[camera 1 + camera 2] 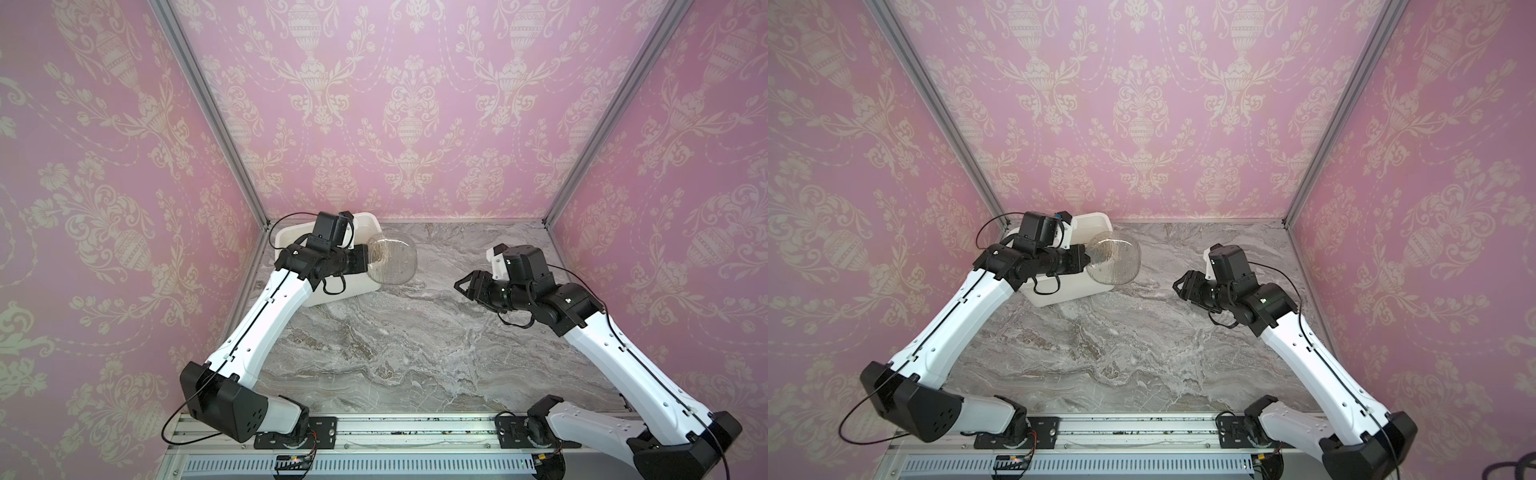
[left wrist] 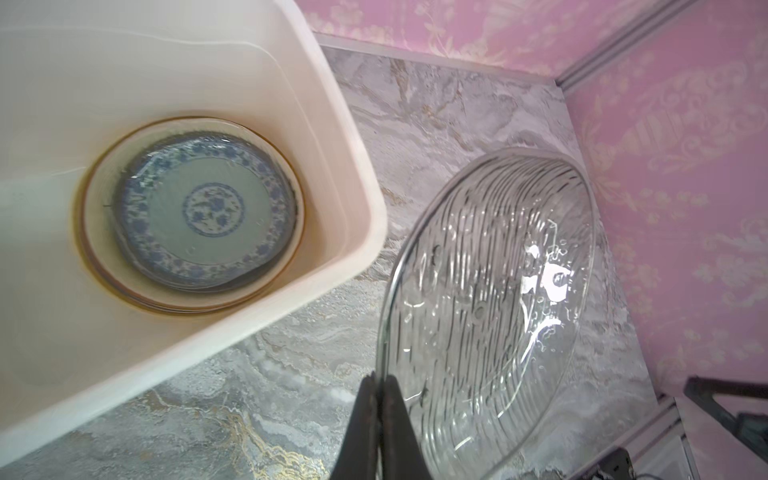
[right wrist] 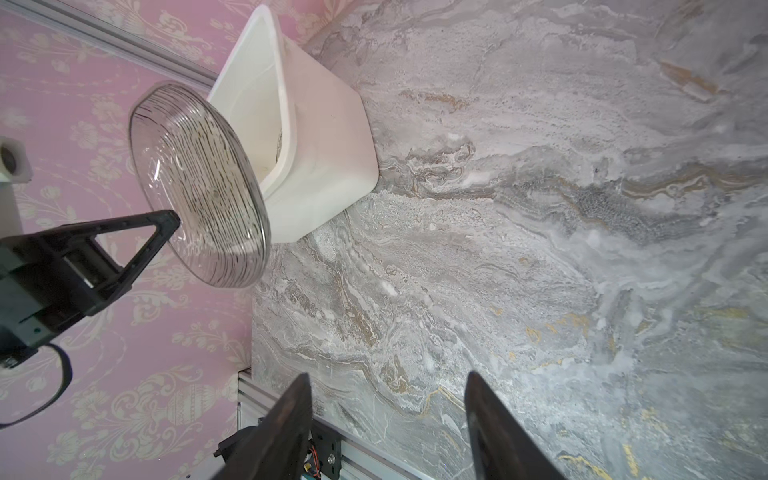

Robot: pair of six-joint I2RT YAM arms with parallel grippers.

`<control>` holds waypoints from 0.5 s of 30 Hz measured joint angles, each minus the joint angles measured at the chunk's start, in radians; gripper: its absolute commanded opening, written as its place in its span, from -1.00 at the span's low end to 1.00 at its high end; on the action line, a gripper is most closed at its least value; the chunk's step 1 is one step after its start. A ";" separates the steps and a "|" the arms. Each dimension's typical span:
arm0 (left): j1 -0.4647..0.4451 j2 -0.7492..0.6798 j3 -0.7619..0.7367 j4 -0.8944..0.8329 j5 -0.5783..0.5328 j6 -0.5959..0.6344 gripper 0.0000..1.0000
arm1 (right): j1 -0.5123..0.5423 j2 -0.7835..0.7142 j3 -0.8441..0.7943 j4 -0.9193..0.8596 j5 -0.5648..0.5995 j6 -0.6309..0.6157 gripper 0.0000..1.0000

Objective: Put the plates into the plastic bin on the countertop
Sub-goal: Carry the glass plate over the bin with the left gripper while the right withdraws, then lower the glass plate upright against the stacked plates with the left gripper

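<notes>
My left gripper is holding the rim of the glass plate [image 2: 490,299], which still hangs outside the bin. It needs to move over the bin's side and down toward the blue-patterned plate [image 2: 209,212] next and let go of the glass plate's rim.
My left gripper [image 1: 368,259] [image 2: 381,376] is shut on the rim of a clear grey glass plate [image 1: 392,259] [image 1: 1115,259] [image 2: 490,299] [image 3: 195,178]. It holds the plate tilted in the air, just right of the white plastic bin [image 1: 332,297] [image 1: 1075,291] [image 2: 365,208] [image 3: 324,166]. Inside the bin a blue-patterned plate [image 2: 208,208] lies on a cream plate [image 2: 97,216] with a brown rim. My right gripper [image 1: 461,284] [image 1: 1177,284] [image 3: 388,376] hangs open and empty over the countertop [image 1: 415,332] [image 3: 540,208], well to the right of the glass plate.
The bin stands in the back left corner against the pink patterned walls [image 1: 415,124]. A metal rail [image 1: 415,432] with both arm bases runs along the front edge. Bare marble lies between the two arms.
</notes>
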 measured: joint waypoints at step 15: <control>0.268 0.307 0.142 -0.020 0.067 -0.079 -1.00 | -0.005 -0.034 -0.106 0.020 0.007 -0.001 0.14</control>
